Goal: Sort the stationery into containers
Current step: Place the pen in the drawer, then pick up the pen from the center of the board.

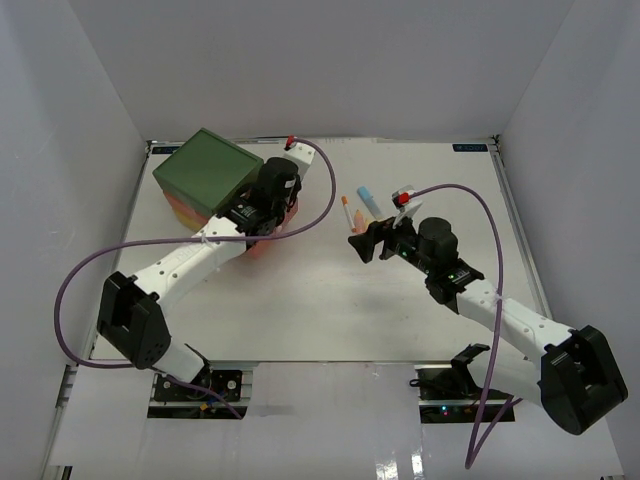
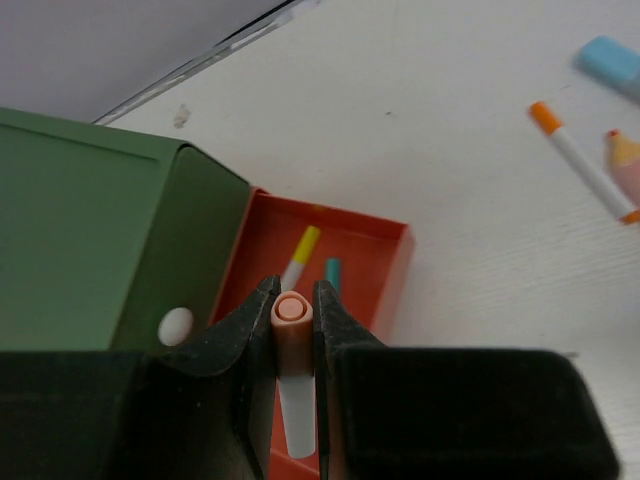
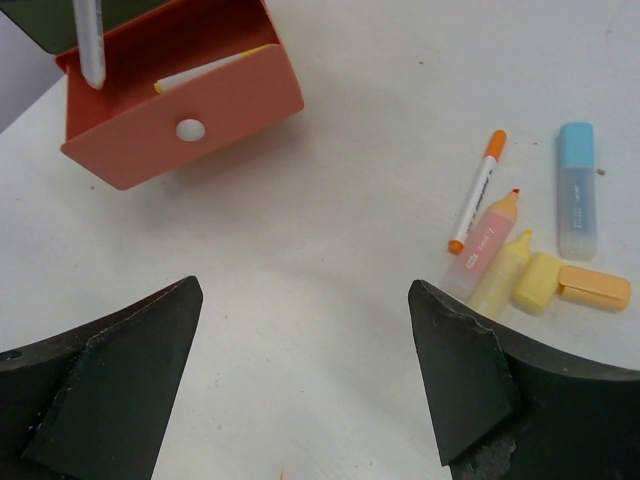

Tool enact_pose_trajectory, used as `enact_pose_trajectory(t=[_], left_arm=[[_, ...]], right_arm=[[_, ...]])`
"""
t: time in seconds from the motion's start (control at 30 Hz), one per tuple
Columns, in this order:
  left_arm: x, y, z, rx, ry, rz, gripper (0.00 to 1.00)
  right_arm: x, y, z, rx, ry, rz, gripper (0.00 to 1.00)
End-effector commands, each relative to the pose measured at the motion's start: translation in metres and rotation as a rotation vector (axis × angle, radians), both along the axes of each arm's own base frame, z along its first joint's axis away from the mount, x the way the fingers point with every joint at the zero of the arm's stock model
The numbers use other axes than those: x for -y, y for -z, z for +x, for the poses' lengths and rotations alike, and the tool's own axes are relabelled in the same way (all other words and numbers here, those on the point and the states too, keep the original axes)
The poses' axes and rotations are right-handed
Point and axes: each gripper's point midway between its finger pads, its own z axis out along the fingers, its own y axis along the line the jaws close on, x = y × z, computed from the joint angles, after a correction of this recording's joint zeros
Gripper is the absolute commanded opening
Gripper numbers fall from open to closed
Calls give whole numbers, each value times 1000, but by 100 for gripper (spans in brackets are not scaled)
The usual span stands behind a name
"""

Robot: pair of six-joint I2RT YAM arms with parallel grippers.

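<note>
My right gripper reaches outward and down onto the pen's white body next. The orange-capped pen lies below and outward of it, and bare table alongside leaves finger room.
The chest has a green top. Its orange-red drawer is pulled open and holds a yellow-tipped pen and a teal pen. My left gripper is shut on a white pen with a peach cap, held upright over the open drawer; in the top view this gripper is at the drawer. My right gripper is open and empty above bare table, just in front of the loose stationery: an orange-capped pen, a pink marker, a yellow marker, a blue marker, and a yellow and an orange cap.
The open drawer's front with its white knob faces the right gripper. White walls enclose the table on three sides. The loose markers lie in a cluster at mid-table.
</note>
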Motion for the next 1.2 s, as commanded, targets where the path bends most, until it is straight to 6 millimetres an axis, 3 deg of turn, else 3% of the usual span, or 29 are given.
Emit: enact_pose_trajectory(t=[0.0, 0.03, 0.1, 0.27, 0.33, 0.37, 0.4, 0.5, 0.57, 0.6, 0.63, 0.7, 0.73, 0.77, 0.8, 0.83, 0.87, 0.9, 0.97, 1.0, 1.1, 1.17], left_arm=[[-34, -3, 12, -11, -17, 192, 18], [-44, -1, 18, -18, -43, 197, 19], [-44, 10, 25, -45, -36, 189, 20], [-43, 30, 36, -90, -46, 196, 39], [-43, 31, 38, -90, -62, 188, 48], [-42, 30, 38, -89, -65, 178, 53], [-44, 27, 38, -82, -74, 171, 57], [-48, 16, 37, -60, -97, 154, 68], [-49, -1, 33, -30, -106, 104, 76], [-48, -8, 31, -18, -105, 74, 78], [-45, -23, 24, 6, -84, 23, 81], [-40, -39, 13, 13, -60, -78, 87], [-37, -47, 6, 20, -39, -122, 90], [-32, -69, -7, 54, 16, -201, 93], [-30, -70, -15, 54, 29, -248, 98], [-29, -77, -22, 72, 49, -284, 98], [-31, -102, -34, 140, 83, -339, 98], [-31, -94, -41, 130, 76, -388, 98], [-42, -119, -56, 229, 66, -484, 98], [-45, -97, -61, 210, 58, -492, 98], [-55, -110, -74, 301, 55, -573, 98], [-60, -106, -77, 317, 49, -568, 98]], right_arm=[[8, -5, 7, 46, 47, -34, 90], [8, -3, 8, 37, 48, -43, 90], [7, 5, 9, 3, 42, -74, 90], [4, 16, 17, -41, 22, -163, 90], [4, 21, 23, -49, 27, -202, 95], [2, 12, 28, -40, 32, -205, 96], [4, 23, 32, -75, 45, -250, 97], [0, 16, 48, -80, 63, -285, 99], [-2, 26, 59, -103, 77, -321, 100], [-6, 17, 68, -89, 85, -317, 100], [-3, 34, 77, -127, 119, -363, 96], [-13, 39, 96, -145, 118, -395, 95], [-9, 52, 97, -197, 129, -440, 95], [-10, 55, 103, -210, 139, -457, 94], [-18, 60, 115, -221, 143, -470, 94], [-17, 64, 121, -231, 156, -486, 91], [-18, 70, 124, -245, 161, -502, 90], [-23, 76, 134, -253, 164, -512, 89], [-24, 87, 141, -278, 172, -542, 85], [-24, 101, 143, -302, 174, -568, 81], [-26, 113, 153, -322, 194, -589, 69], [-30, 116, 157, -327, 188, -583, 65]])
